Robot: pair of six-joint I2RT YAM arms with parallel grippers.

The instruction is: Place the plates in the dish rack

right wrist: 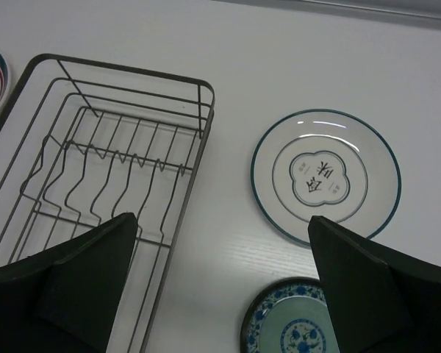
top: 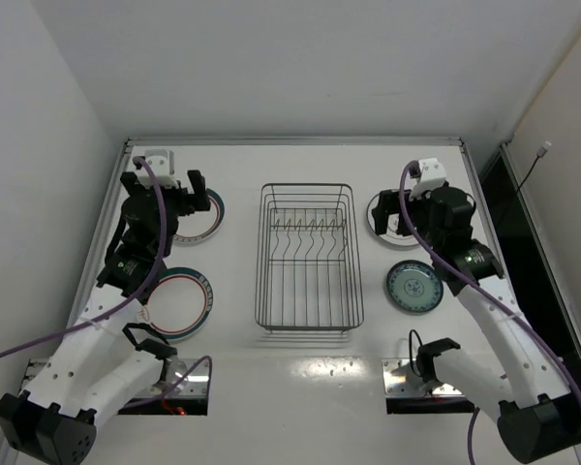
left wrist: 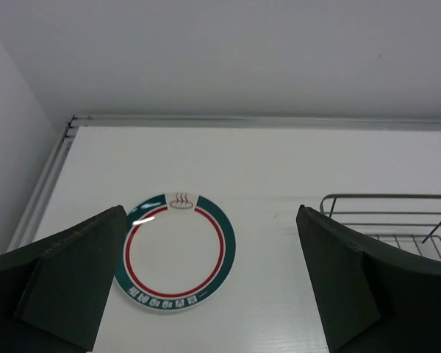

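Observation:
My right gripper swings down to the dark-rimmed plate's edge away from the rack next, turning on the way, as bare tabletop leaves finger room.
The silver wire dish rack (top: 308, 257) stands empty mid-table. Two white plates with teal-and-red rims lie to its left, one far (top: 210, 215) and one near (top: 179, 300). A white plate with a dark rim (top: 381, 221) and a small teal patterned plate (top: 413, 287) lie to its right. My left gripper (top: 165, 186) is open and empty above the far ringed plate (left wrist: 175, 254). My right gripper (top: 407, 208) is open and empty above the dark-rimmed plate (right wrist: 325, 176) and the teal plate (right wrist: 290, 320), with the rack (right wrist: 125, 68) at its left.
Raised rails run along the table's far edge (top: 300, 141) and left edge (top: 102, 223). White walls close in the back and left. The rack's corner (left wrist: 382, 196) shows at the right of the left wrist view. Two metal mounting plates (top: 421, 383) sit at the near edge.

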